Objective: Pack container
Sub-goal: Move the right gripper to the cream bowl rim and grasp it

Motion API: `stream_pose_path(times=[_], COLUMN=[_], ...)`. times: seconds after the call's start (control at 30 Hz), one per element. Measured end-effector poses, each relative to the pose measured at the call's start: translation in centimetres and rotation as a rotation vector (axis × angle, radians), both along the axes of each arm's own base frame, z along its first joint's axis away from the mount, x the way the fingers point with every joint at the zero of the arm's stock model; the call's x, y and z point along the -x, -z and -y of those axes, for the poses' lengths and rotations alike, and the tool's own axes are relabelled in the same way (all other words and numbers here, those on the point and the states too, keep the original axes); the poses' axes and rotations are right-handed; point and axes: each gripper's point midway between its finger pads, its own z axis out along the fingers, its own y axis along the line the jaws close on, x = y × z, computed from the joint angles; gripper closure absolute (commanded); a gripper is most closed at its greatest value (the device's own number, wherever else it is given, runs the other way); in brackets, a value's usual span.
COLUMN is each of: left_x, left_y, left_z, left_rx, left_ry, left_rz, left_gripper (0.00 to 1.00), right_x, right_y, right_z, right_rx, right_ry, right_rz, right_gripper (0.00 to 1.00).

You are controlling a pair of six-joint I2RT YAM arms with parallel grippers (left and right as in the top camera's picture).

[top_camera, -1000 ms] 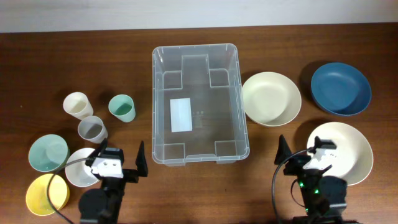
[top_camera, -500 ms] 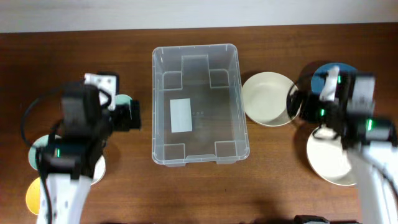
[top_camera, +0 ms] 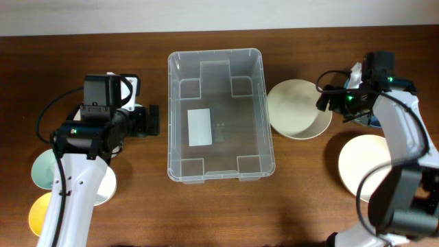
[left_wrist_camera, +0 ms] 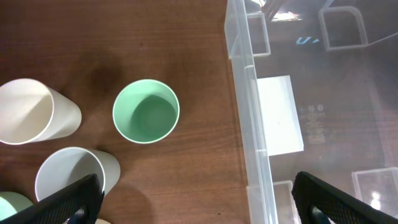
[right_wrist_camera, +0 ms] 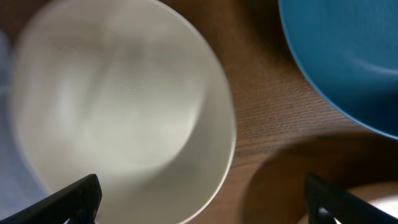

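I will next move my right gripper down onto the cream bowl's rim (top_camera: 328, 123) (right_wrist_camera: 215, 186) by the cream plate, because the bowl's rim is below the gripper and runs between its open fingers.
The container (top_camera: 215, 53) is a large clear bin at the table's middle with a white label (top_camera: 200, 127) on its floor, nothing else in it. Its left rim shows in the left wrist view (left_wrist_camera: 249, 93). My left gripper (top_camera: 151, 122) is open and empty, above the table between a green cup (left_wrist_camera: 146, 111) and the container's left wall; it shows in its own view (left_wrist_camera: 196, 205). My right gripper (top_camera: 328, 101) is open and empty, above the right edge of a cream bowl (top_camera: 296, 110), also in its own view (right_wrist_camera: 202, 205). The bowl (right_wrist_camera: 118, 106) lies under it.
A blue bowl (right_wrist_camera: 348, 56) sits right of the cream bowl, mostly under my right arm overhead. A cream plate (top_camera: 367, 168) lies front right. A white cup (left_wrist_camera: 31, 112) and grey cup (left_wrist_camera: 71, 174) stand left. Mint (top_camera: 42, 168), white (top_camera: 103, 189) and yellow (top_camera: 41, 214) bowls sit front left.
Both arms have left the table's front edge and reached forward. The left one now hovers by the cups, the right one over the cream bowl. Nothing on the table has moved.
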Motion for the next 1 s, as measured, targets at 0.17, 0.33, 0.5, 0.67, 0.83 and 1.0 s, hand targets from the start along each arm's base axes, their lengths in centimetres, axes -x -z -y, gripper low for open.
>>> stream_pose_path(times=[0.17, 0.33, 0.5, 0.67, 0.83, 1.0], left_x=[-0.3, -0.5, -0.6, -0.6, -0.6, -0.6], left_y=[-0.2, -0.4, -0.4, -0.4, -0.4, -0.4], left_z=[0.0, 0.0, 0.0, 0.0, 0.0, 0.0], left_rx=[0.001, 0.002, 0.002, 0.002, 0.002, 0.002], left_ry=[0.000, 0.000, 0.000, 0.000, 0.000, 0.000], left_rz=[0.014, 0.025, 0.028, 0.028, 0.028, 0.028], left_gripper=[0.01, 0.01, 0.01, 0.01, 0.00, 0.01], right_x=[0.0, -1.1, -2.1, -2.4, -2.0, -1.9], right_y=[4.7, 6.8, 7.0, 7.2, 8.6, 9.0], right_z=[0.1, -0.5, -0.6, -0.6, -0.8, -0.9], right_rx=[-0.079, -0.124, -0.137, -0.151, -0.174, -0.188], right_ry=[-0.002, -0.014, -0.003, 0.024, 0.054, 0.085], right_rz=[-0.096, -0.090, -0.057, -0.053, -0.099, -0.118], right_gripper=[0.01, 0.12, 0.14, 0.20, 0.43, 0.75])
